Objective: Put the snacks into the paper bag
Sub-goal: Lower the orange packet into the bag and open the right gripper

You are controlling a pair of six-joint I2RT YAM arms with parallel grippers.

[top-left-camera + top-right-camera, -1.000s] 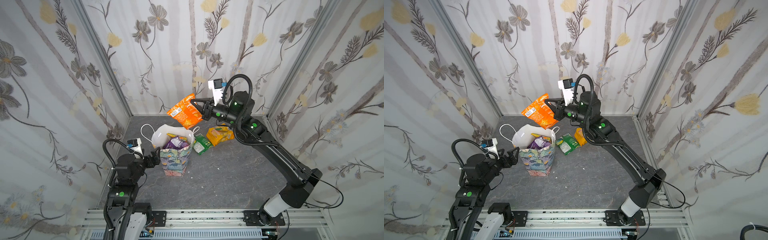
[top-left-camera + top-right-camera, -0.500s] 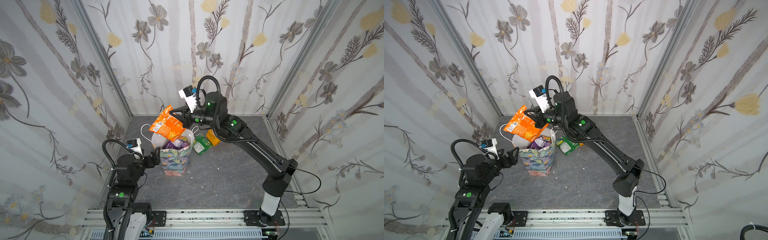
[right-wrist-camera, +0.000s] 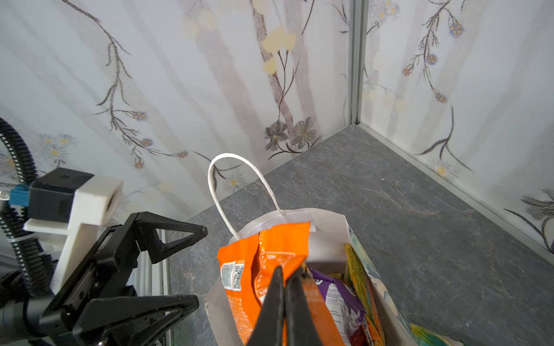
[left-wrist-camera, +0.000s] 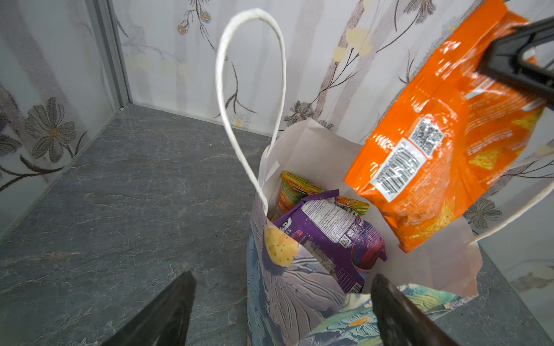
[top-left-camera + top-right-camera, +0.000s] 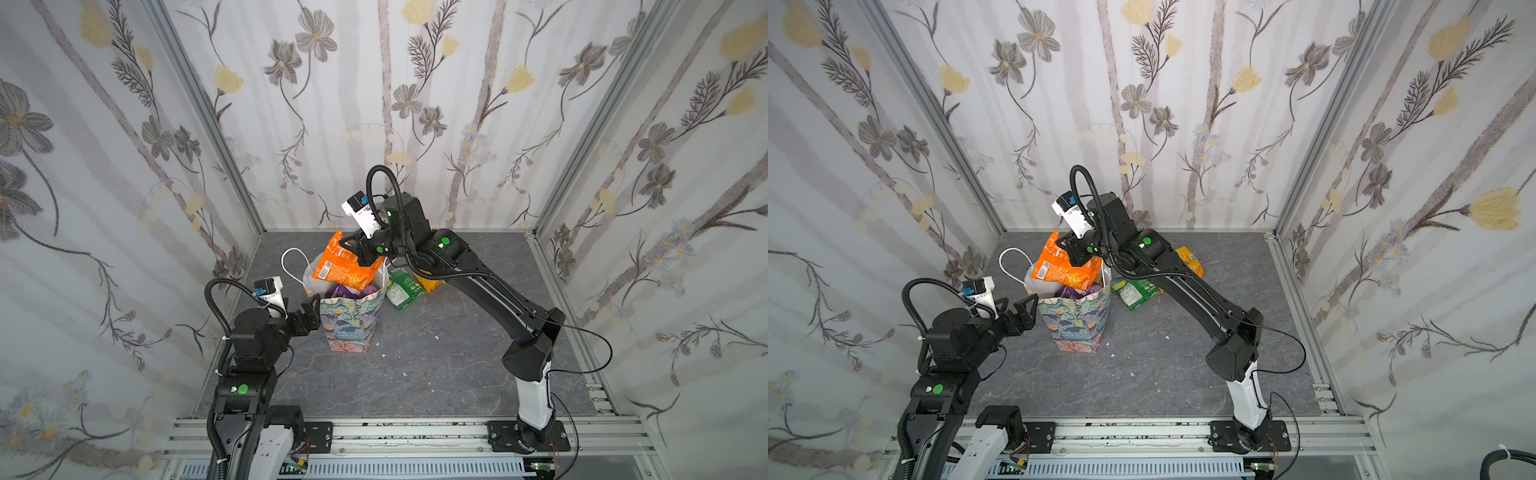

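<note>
The bag's opening (image 5: 341,289) (image 3: 327,262) is wide open below my right gripper and the hanging orange packet. My right gripper will next lower the orange packet past the bag's rim and release it inside.
The floral paper bag (image 5: 351,322) (image 5: 1077,322) stands upright on the grey floor, mouth open, white inside (image 3: 299,217). My right gripper (image 5: 365,254) (image 5: 1077,252) (image 3: 284,271) is shut on an orange packet (image 5: 344,269) (image 5: 1064,269) (image 4: 443,155) (image 3: 239,269), which hangs tilted over the bag's mouth. A purple packet (image 4: 329,229) (image 3: 337,295) and a striped orange-green one (image 4: 295,187) lie inside the bag. My left gripper (image 5: 309,309) (image 5: 1022,305) (image 4: 283,274) is open, with its jaws spread either side of the bag's near upper corner (image 4: 299,295).
A green packet (image 5: 403,286) (image 5: 1136,291) and a yellow-orange packet (image 5: 432,283) (image 5: 1190,258) lie on the floor right of the bag, under the right arm. One white cord handle (image 5: 291,259) (image 4: 251,90) stands up on the bag's far left side. Flowered walls enclose three sides.
My right arm has carried the orange packet to the left and down, from above the floor packets to just over the bag's mouth. The left arm has stayed put.
</note>
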